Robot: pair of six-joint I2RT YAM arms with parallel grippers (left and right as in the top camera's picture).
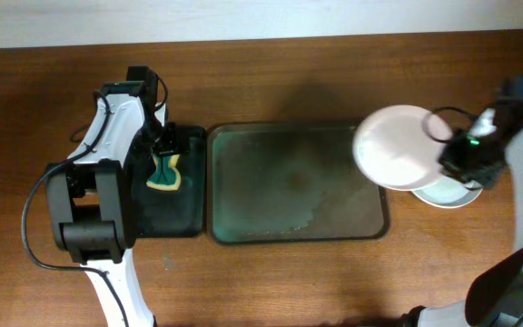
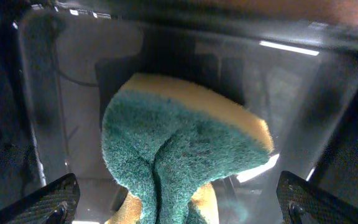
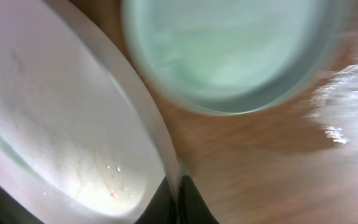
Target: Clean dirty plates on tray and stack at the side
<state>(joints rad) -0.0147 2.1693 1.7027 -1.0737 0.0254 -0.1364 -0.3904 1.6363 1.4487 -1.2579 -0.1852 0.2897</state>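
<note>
The green plate (image 1: 448,193) is below my fingers, so my right gripper will go down, shift right in the overhead view and release the white plate (image 1: 398,145) onto it.
My right gripper (image 1: 458,156) is shut on the rim of a white plate (image 1: 398,145) and holds it in the air over the tray's right end, next to a pale green plate (image 1: 448,193) lying on the table at the right. In the right wrist view the white plate (image 3: 55,124) is pinched between my fingers (image 3: 178,202), with the green plate (image 3: 229,50) below. My left gripper (image 1: 163,145) is open over a green and yellow sponge (image 1: 164,173) lying in the small black tray (image 1: 166,213). The sponge (image 2: 179,149) lies between my spread fingers (image 2: 179,208).
The large dark tray (image 1: 298,182) sits in the middle of the wooden table, wet and smeared, with no plates on it. The small black tray adjoins its left side. Bare wood lies in front of and behind the trays.
</note>
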